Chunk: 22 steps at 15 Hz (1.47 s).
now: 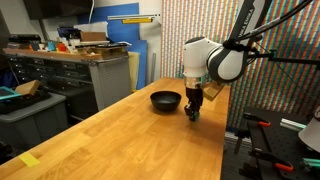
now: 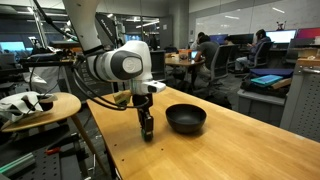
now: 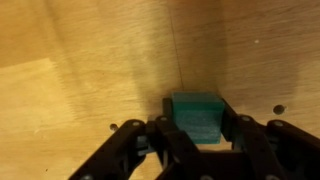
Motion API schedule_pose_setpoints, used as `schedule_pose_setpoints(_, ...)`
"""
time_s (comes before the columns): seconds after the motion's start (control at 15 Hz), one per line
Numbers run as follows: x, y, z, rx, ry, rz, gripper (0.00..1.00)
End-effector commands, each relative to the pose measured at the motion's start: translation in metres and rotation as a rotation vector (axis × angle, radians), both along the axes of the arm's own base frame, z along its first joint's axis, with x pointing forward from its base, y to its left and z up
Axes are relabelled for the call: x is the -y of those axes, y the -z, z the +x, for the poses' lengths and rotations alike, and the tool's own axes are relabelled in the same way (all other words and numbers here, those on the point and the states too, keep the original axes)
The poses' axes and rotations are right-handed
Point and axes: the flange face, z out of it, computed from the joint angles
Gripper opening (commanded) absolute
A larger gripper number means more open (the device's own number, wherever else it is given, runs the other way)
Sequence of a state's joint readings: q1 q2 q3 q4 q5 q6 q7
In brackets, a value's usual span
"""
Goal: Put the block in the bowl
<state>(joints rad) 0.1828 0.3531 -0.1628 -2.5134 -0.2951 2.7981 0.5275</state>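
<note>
The black bowl's rim is higher than the block, so my gripper will next go up, move outward over the open middle of the black bowl (image 1: 166, 100), go down and let go.
The block (image 3: 196, 116) is a small dark-green cube; in the wrist view it sits between my gripper's fingers (image 3: 197, 125), which press on both its sides, right at the wooden table surface. In both exterior views the gripper (image 1: 193, 113) (image 2: 147, 131) points straight down at the table, fingertips at the surface, and the block shows between the fingers. The black bowl (image 1: 166, 100) (image 2: 186, 118) stands on the table beside the gripper, a short gap away, and looks empty.
The wooden table (image 1: 130, 140) (image 2: 230, 150) has an edge close to the gripper. A yellow tape piece (image 1: 30, 160) lies at the table's near corner. A round side table (image 2: 40, 108) with objects stands beside the arm. Cabinets and desks fill the background.
</note>
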Motion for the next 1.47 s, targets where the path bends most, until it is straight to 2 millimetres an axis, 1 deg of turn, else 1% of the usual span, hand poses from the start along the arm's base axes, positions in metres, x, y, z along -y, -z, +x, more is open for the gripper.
schedule_pose_setpoints(0.0, -0.001, -0.008, 0.006, 0.038, -0.001, -0.01, 0.21)
schedule_pose_setpoints(0.33, -0.006, -0.028, 0.006, 0.043, -0.013, -0.008, 0.21)
schedule_pose_setpoints(0.53, -0.005, -0.05, 0.013, 0.055, -0.017, -0.019, 0.21)
schedule_pose_setpoints(0.73, 0.004, -0.077, 0.023, 0.04, -0.019, -0.034, 0.21)
schedule_pose_setpoints(0.93, 0.018, -0.105, 0.041, 0.043, -0.01, -0.04, 0.21)
schedule_pose_setpoints(1.07, 0.03, -0.118, 0.056, 0.043, -0.012, -0.043, 0.21)
schedule_pose_setpoints(1.27, 0.053, -0.13, 0.084, 0.06, -0.023, -0.051, 0.21)
schedule_pose_setpoints(1.4, 0.068, -0.133, 0.102, 0.082, -0.041, -0.043, 0.21)
